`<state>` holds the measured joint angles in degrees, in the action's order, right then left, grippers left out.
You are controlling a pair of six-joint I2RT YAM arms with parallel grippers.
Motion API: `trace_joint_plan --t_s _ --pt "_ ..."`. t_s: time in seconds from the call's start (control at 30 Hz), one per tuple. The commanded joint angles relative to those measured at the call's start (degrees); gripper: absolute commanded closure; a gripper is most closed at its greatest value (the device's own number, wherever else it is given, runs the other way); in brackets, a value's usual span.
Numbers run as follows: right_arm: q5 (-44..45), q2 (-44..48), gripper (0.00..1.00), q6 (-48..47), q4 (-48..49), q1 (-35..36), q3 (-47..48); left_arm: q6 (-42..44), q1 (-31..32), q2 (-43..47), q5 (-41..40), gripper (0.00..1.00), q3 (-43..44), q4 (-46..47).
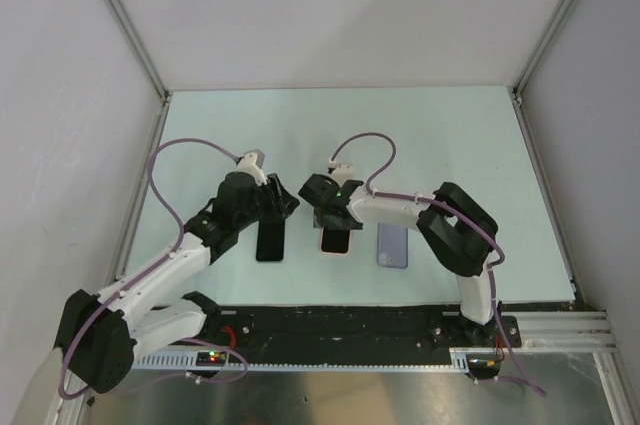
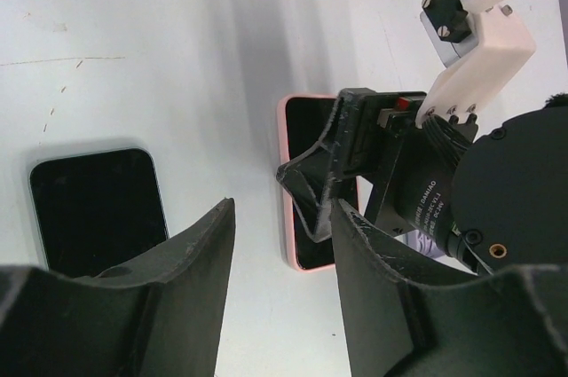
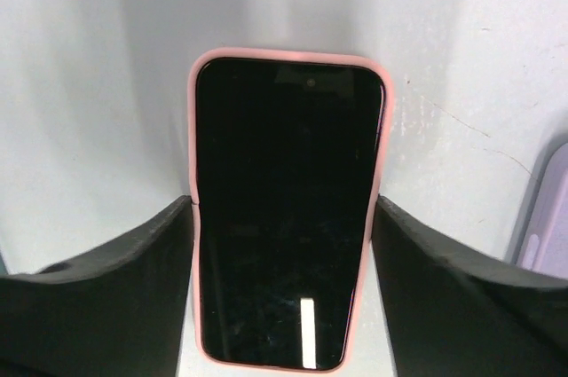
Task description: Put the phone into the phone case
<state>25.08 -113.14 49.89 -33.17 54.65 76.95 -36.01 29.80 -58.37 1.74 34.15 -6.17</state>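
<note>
The pink phone case will next go outward in my right gripper, to be released on the clear, bare tabletop there.
A pink phone case (image 1: 335, 242) lies flat mid-table with a black-screened phone (image 3: 288, 129) sitting inside it; the pink rim (image 3: 201, 66) runs all round the screen. My right gripper (image 3: 284, 204) straddles its middle, and both fingers press against the case's long sides. In the overhead view the right gripper (image 1: 328, 213) sits over the case's far end. A second, bare black phone (image 1: 270, 241) lies to the left, also seen as the black phone (image 2: 98, 208). My left gripper (image 2: 284, 217) hangs open over bare table between the two phones and holds nothing.
A lavender case or phone (image 1: 392, 245) lies right of the pink one, its edge showing as a lavender strip (image 3: 550, 217). The right arm's wrist (image 2: 497, 191) is close to my left fingers. Grey walls and metal rails (image 1: 140, 55) enclose the table.
</note>
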Motion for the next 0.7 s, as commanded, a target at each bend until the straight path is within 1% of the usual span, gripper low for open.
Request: trace_joint_plan --t_s 0.0,0.07,0.13,0.2,0.33,0.4,0.53,0.67 --pt "-0.1 -1.8 0.45 -1.7 -0.3 -0.1 1.4 0.0 -0.6 0.6 0.4 0.48 0.1 1.0" --pt "-1.8 -1.5 0.58 -4.2 0.9 -1.0 1.4 0.1 -0.7 0.4 0.5 0.48 0.2 0.9" --pt "-4.0 -1.1 0.68 -7.2 2.7 -2.8 1.4 0.1 -0.7 0.1 0.4 0.48 0.4 1.0" --pt "-5.3 -0.7 0.73 -10.0 3.7 -5.4 1.9 0.2 -0.7 -0.2 0.3 0.48 0.4 1.0" --pt "-8.4 -0.6 0.77 -15.8 6.0 -11.7 4.0 0.3 -1.0 -1.2 -0.1 0.48 0.4 1.2" --pt "-9.8 -0.9 0.78 -18.4 6.8 -14.2 5.6 0.3 -1.2 -1.8 -0.2 0.48 0.5 1.2" --pt "-12.3 -3.0 0.78 -22.9 7.3 -18.0 9.7 0.2 -1.5 -3.0 0.0 0.48 0.6 1.4" --pt "-13.4 -6.0 0.77 -26.8 6.9 -20.0 13.7 -0.2 -1.5 -4.0 -0.3 0.48 0.4 1.5"
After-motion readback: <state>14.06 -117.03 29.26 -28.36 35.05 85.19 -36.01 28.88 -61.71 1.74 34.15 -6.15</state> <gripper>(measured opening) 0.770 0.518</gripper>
